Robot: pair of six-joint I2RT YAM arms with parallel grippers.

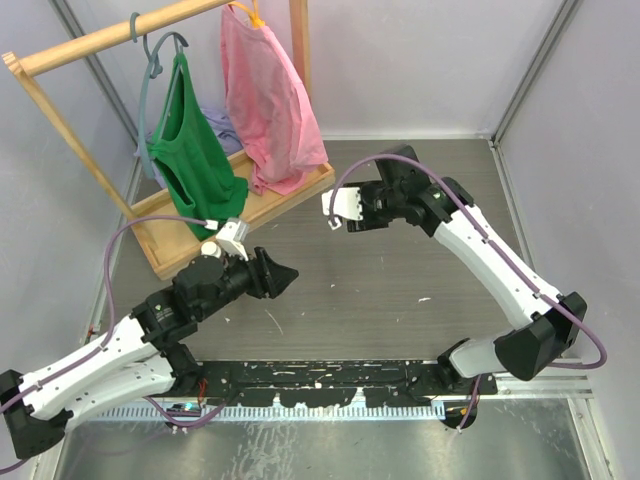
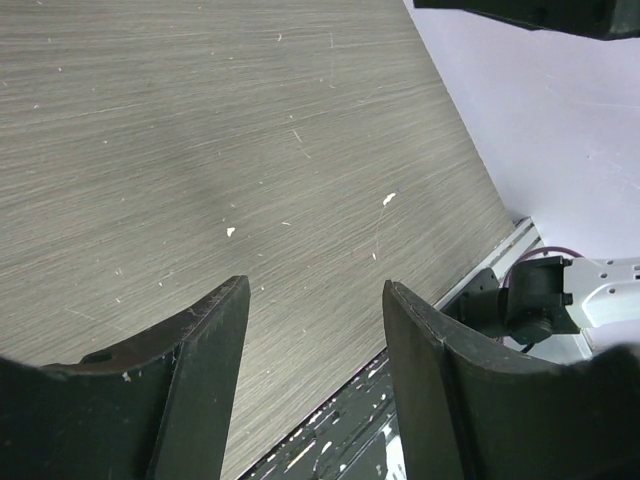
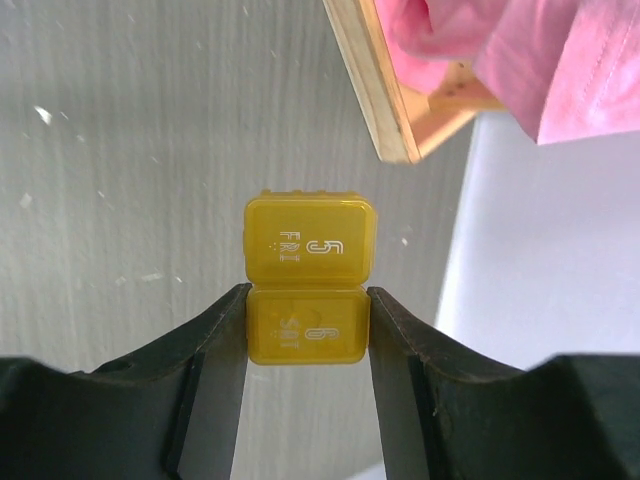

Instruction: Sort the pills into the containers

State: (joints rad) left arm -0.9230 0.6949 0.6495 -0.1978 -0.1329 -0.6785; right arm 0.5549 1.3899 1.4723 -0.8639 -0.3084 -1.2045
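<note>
My right gripper needs to go down and back toward the black bar and release the pill box on the open tabletop, because that part is bare.
The containers [image 3: 310, 245] are a small translucent yellow pill box of two joined cells, marked 5 and 6. My right gripper [image 3: 308, 305] is shut on the cell marked 6, and the other cell sticks out past the fingertips. Both lids are down. In the top view the right gripper [image 1: 338, 212] hangs above the middle of the table, near the rack. My left gripper [image 2: 315, 290] is open with only bare table between its fingers; in the top view the left gripper [image 1: 285, 272] points right. No pills are clearly in view.
A wooden clothes rack [image 1: 250, 215] stands at the back left with a green garment [image 1: 190, 150] and a pink one [image 1: 265, 100]. Its corner [image 3: 375, 90] lies just beyond the held box. Small white specks [image 2: 388, 199] dot the table. A black rail [image 1: 320, 380] runs along the near edge.
</note>
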